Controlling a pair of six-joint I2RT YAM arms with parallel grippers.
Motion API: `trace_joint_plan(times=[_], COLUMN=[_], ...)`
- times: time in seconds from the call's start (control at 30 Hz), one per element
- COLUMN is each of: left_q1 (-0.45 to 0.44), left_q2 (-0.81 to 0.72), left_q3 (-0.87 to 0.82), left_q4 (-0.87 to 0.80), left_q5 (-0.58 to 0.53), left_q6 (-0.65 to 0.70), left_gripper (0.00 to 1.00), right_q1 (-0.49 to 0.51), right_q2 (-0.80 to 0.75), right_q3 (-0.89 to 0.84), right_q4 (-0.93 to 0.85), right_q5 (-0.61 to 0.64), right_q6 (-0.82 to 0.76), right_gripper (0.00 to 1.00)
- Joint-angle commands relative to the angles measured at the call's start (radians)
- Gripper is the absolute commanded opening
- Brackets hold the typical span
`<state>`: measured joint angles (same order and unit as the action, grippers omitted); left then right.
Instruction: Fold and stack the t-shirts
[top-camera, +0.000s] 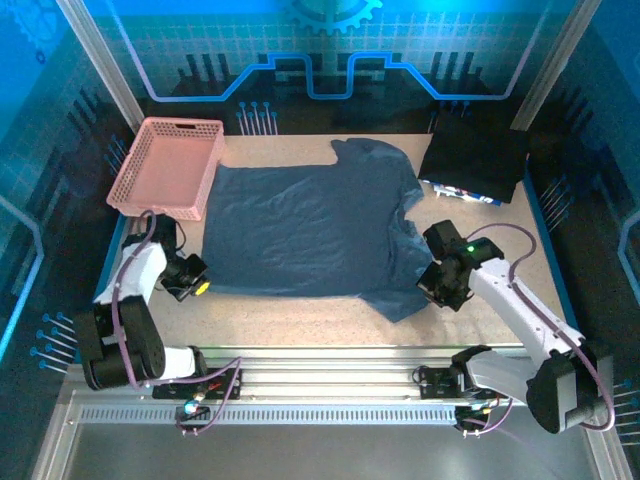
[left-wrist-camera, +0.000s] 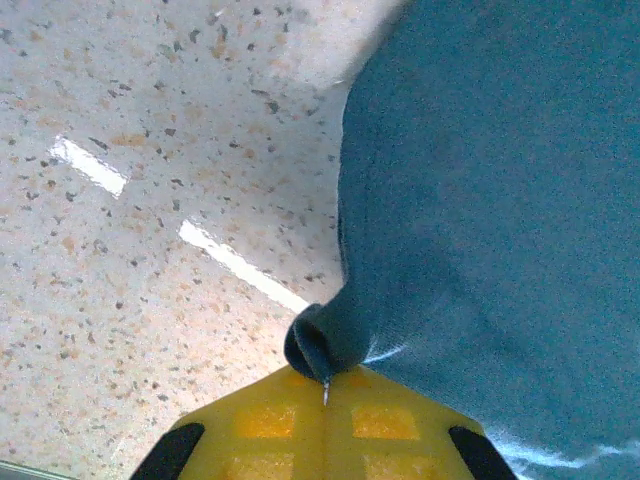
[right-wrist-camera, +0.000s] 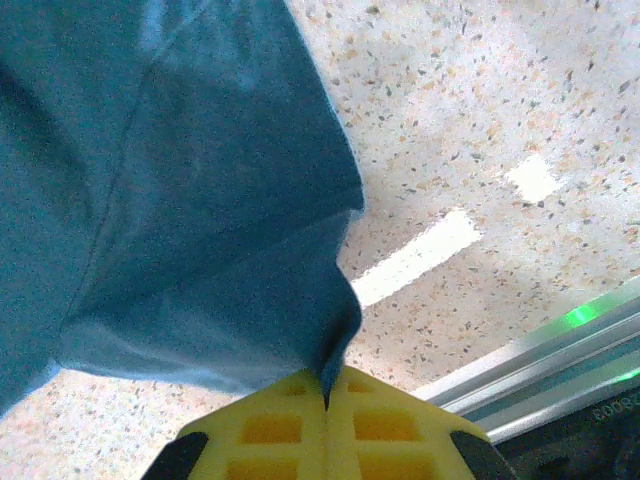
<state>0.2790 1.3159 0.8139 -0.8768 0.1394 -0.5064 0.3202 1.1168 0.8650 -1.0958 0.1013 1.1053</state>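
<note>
The left gripper lifts the corner of the t-shirt outward to the t-shirt's edge by the basket next and releases it there, since the t-shirt lies unfolded.
A dark slate-blue t-shirt (top-camera: 300, 230) lies spread flat across the middle of the table, collar at the right edge. My left gripper (top-camera: 197, 283) is at the shirt's near left corner, and in the left wrist view its yellow jaws are shut on a bunched corner of the t-shirt (left-wrist-camera: 330, 345). My right gripper (top-camera: 428, 285) is at the near right, by the crumpled sleeve. There, the right wrist view has the jaws shut on an edge of the t-shirt (right-wrist-camera: 250, 230), which rises off the table from the pinch. A darker folded stack (top-camera: 475, 165) lies at the far right.
A pink lattice basket (top-camera: 168, 166) stands at the far left, touching the shirt's left edge. The metal rail (top-camera: 330, 385) runs along the near edge. Bare speckled table (left-wrist-camera: 150, 200) lies left of the shirt and along its near side (top-camera: 300, 320).
</note>
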Motion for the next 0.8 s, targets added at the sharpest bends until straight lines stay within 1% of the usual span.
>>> trace_joint_plan(times=[0.0,0.13,0.33,0.47,0.77], left_q1=[-0.004,-0.006,-0.006,-0.013,-0.041], left_q2=[-0.061,-0.074,-0.037,0.019,0.141], left_q3=[0.048,0.095,0.19,0.251,0.406], left_q4=[-0.058,-0.07,-0.066,-0.039,-0.014], left_q5=[0.03,0.055,0.056,0.077,0.07], left_q6=[-0.034,-0.037,-0.017,-0.008,0.023], left_gripper=[0.0,0.0,0.0,0.0,0.0], right_q1=[-0.034,-0.069,-0.124,-0.145,-0.16], right_q2=[-0.022,-0.004,0.075,0.158,0.383], right_q3=[0.071,0.134,0.268,0.359,0.596], right_q4=[-0.077,-0.076,-0.063,-0.037,-0.006], right_q5=[0.02,0.02,0.029,0.031,0.08], right_q6=[-0.062,-0.113,-0.219,-0.288,-0.425], right_gripper=[0.0,0.0,0.0,0.0,0.0])
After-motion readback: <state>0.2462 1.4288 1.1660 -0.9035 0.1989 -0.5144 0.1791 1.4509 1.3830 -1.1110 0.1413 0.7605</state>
